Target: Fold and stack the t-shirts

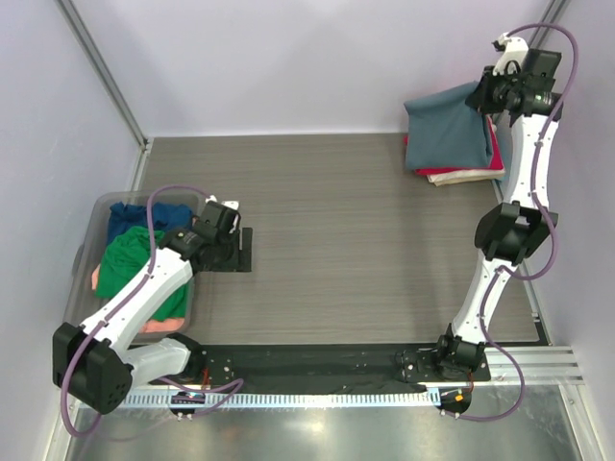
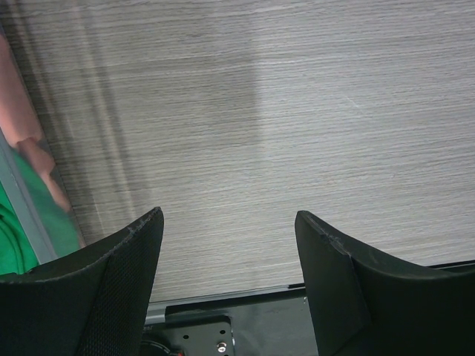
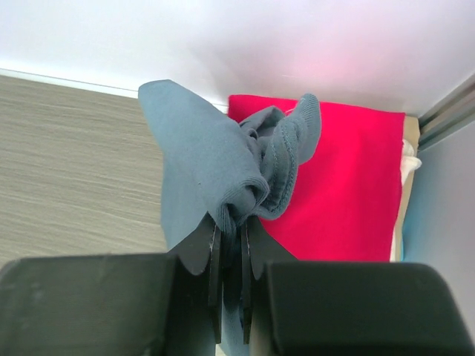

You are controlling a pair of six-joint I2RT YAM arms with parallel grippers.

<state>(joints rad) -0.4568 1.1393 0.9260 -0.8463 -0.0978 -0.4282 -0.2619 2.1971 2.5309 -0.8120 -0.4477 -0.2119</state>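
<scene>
Next, my right gripper comes down toward the red shirt's far corner (image 3: 390, 124) by the side. The bunched edge of the grey-blue shirt is still lifted above that uncovered red shirt.
At the back right lies a stack of t-shirts: a slate grey-blue one (image 1: 447, 130) on top, a red one (image 1: 497, 149) under it and a cream one (image 1: 461, 176) at the bottom. My right gripper (image 1: 500, 91) hovers over the stack's far right corner. In the right wrist view that gripper (image 3: 231, 222) is shut on a bunched fold of the grey-blue shirt (image 3: 208, 156), lifted above the red shirt (image 3: 349, 185). My left gripper (image 1: 240, 248) stands open over bare table beside the bin, nothing between its fingers (image 2: 141, 245).
A clear plastic bin (image 1: 86, 259) at the left holds green (image 1: 130, 264), navy (image 1: 144, 216) and salmon-pink (image 1: 163, 327) shirts. Its wall, the green cloth (image 2: 15, 230) and the pink cloth (image 2: 18, 111) show at the left wrist view's left edge. Walls close in behind and to the right of the stack.
</scene>
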